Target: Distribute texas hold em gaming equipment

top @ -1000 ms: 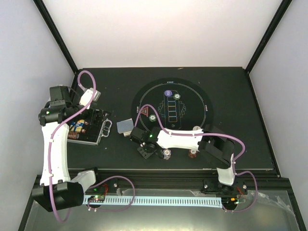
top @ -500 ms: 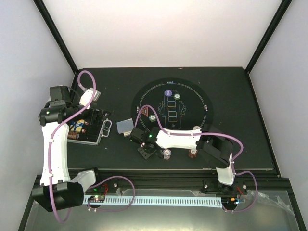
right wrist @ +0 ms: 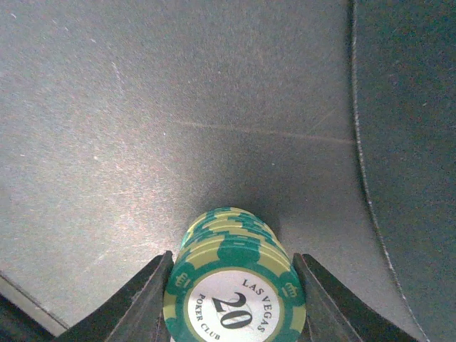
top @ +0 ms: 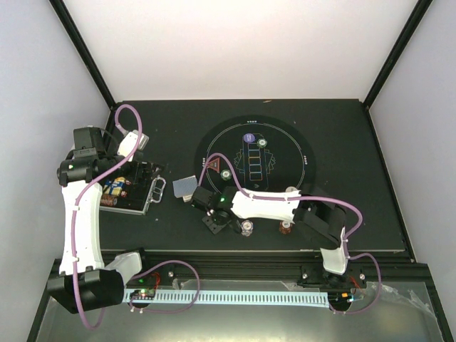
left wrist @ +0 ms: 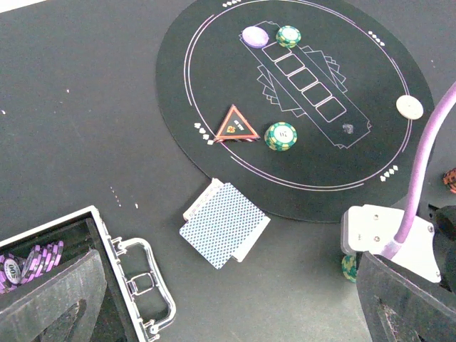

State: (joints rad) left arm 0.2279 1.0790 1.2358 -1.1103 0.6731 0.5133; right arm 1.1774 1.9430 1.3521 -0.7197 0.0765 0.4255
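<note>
The right gripper carries only the top of the green stack outward next, lowers it and releases it there, since the mat point(top: 285, 139) is bare between the white disc and the printed layout.
A stack of green poker chips point(right wrist: 235, 303) stands on the dark table, and my right gripper point(right wrist: 234, 260) is shut on it, a finger pressed to each side. Seen from above, this gripper point(top: 212, 224) sits just off the round black mat point(top: 285, 139). On the mat lie a purple button point(left wrist: 255, 35), two green chip stacks point(left wrist: 281, 136), a red triangle marker point(left wrist: 235, 125) and a white disc point(left wrist: 410, 107). The blue-backed playing cards point(left wrist: 224, 223) lie beside the mat. My left gripper point(left wrist: 228, 306) hangs open above the case, holding nothing.
The open silver case point(top: 132, 187) at the left holds purple chips point(left wrist: 28, 258); its handle point(left wrist: 146, 288) points toward the cards. More chips point(top: 246, 228) and a red-brown one point(top: 285, 229) lie near the front edge. A purple cable point(left wrist: 427, 164) crosses the left wrist view.
My right gripper's fingers have narrowed onto the green chip stack, and its wrist has shifted slightly. The left arm has not moved.
</note>
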